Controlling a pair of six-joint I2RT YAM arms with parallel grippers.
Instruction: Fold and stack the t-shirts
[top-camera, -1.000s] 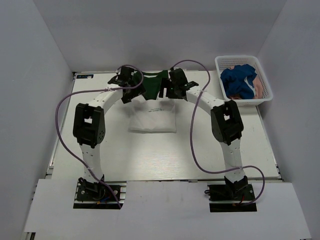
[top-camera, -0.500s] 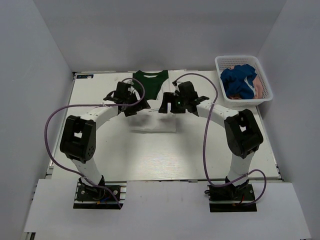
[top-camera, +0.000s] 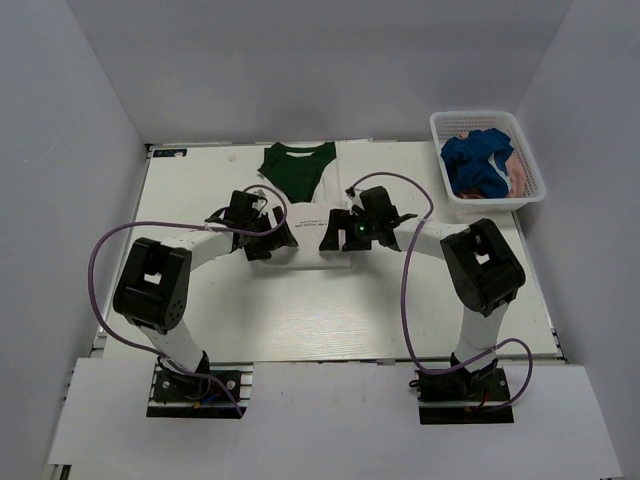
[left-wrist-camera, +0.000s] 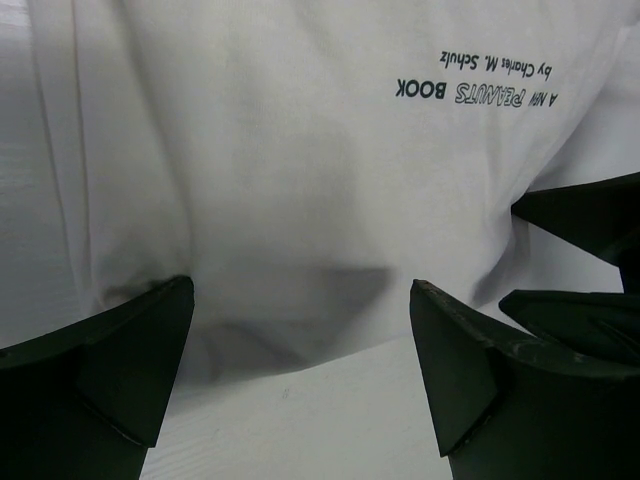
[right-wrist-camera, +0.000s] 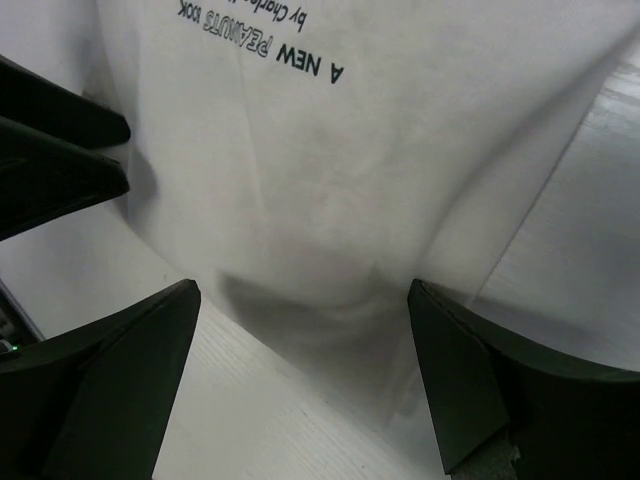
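Note:
The left gripper slides back and away from my right gripper onto the shirt's near corner (top-camera: 265, 263) (left-wrist-camera: 98, 298) next, as that corner lies to the left in the top view.
The cream t-shirt with dark green top (top-camera: 297, 172) lies folded at the table's far middle, its lower part turned up over the upper. Its cream body with "A NEW PEANUTS BOOK" print fills the left wrist view (left-wrist-camera: 300, 150) and the right wrist view (right-wrist-camera: 350, 150). My left gripper (top-camera: 262, 240) is open and empty, its jaws straddling the shirt's near folded edge (left-wrist-camera: 300, 300). My right gripper (top-camera: 338, 232) is also open and empty over the same edge (right-wrist-camera: 305, 300). The blue t-shirt (top-camera: 478, 160) and the pink t-shirt (top-camera: 520, 178) lie crumpled in the basket.
The white mesh basket (top-camera: 488, 117) stands at the far right corner. White walls enclose the table on three sides. The other gripper's dark fingers show at the right edge of the left wrist view (left-wrist-camera: 590, 215) and the left edge of the right wrist view (right-wrist-camera: 50, 130).
Both grippers have let go of the shirt's hem, folded up to the green top, and drawn back toward me to the shirt's near folded edge. The green top now lies flat at the far side.

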